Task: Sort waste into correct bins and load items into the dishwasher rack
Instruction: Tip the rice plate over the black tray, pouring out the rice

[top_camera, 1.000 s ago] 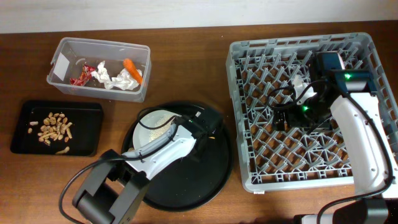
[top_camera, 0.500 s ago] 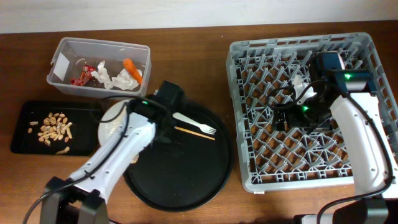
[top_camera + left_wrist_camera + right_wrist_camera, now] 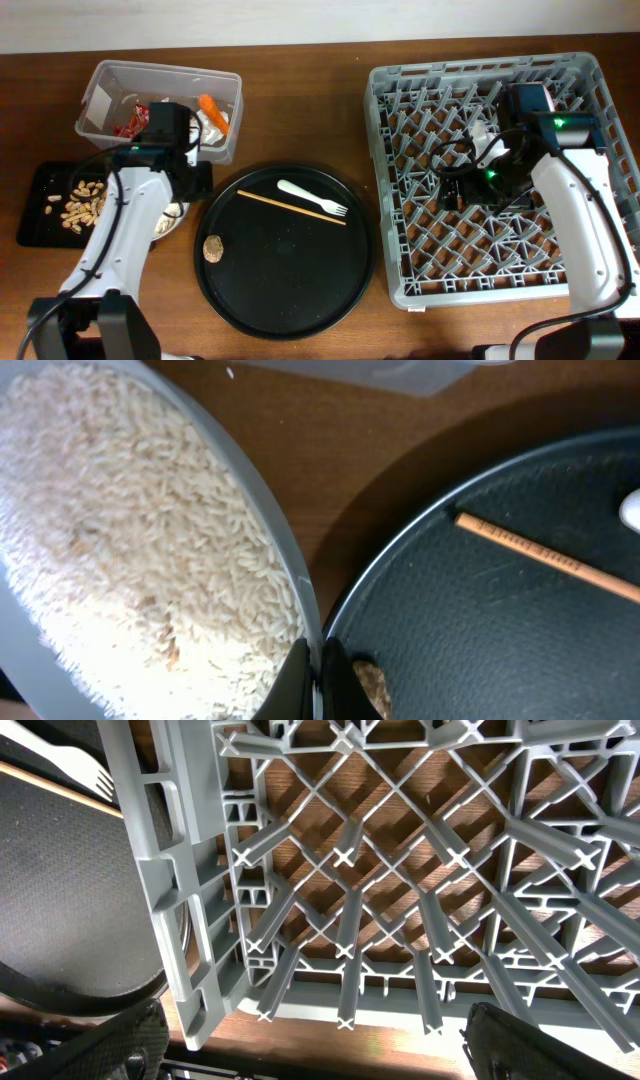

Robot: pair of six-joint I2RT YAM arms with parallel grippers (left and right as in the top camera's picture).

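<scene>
The left gripper empties the plate [image 3: 172,218] over the peanuts next. It then moves over the round tray, which lies to its right in the overhead view, and releases.
My left gripper [image 3: 315,682] is shut on the rim of the white plate [image 3: 130,540], which is covered in white rice grains. In the overhead view the left gripper [image 3: 188,192] holds the plate [image 3: 172,218] between the round black tray [image 3: 285,300] and the shallow black tray [image 3: 40,225] of peanuts [image 3: 85,205]. A white fork [image 3: 312,197], a thin wooden stick [image 3: 290,207] and a brown lump [image 3: 212,247] lie on the round tray. My right gripper [image 3: 455,190] is open and empty over the grey rack [image 3: 400,270]; in the right wrist view its fingers [image 3: 315,1050] are spread wide.
The clear tub [image 3: 100,80] at the back left holds a carrot piece [image 3: 212,110], a red wrapper [image 3: 128,125] and tissues [image 3: 205,128]. A small white thing [image 3: 482,130] sits in the rack beside the right arm. The rack's upright pegs [image 3: 350,900] lie just under the right gripper.
My left arm has carried the plate of rice leftwards off the round tray, uncovering the fork, the stick and the brown lump. The right arm has not moved.
</scene>
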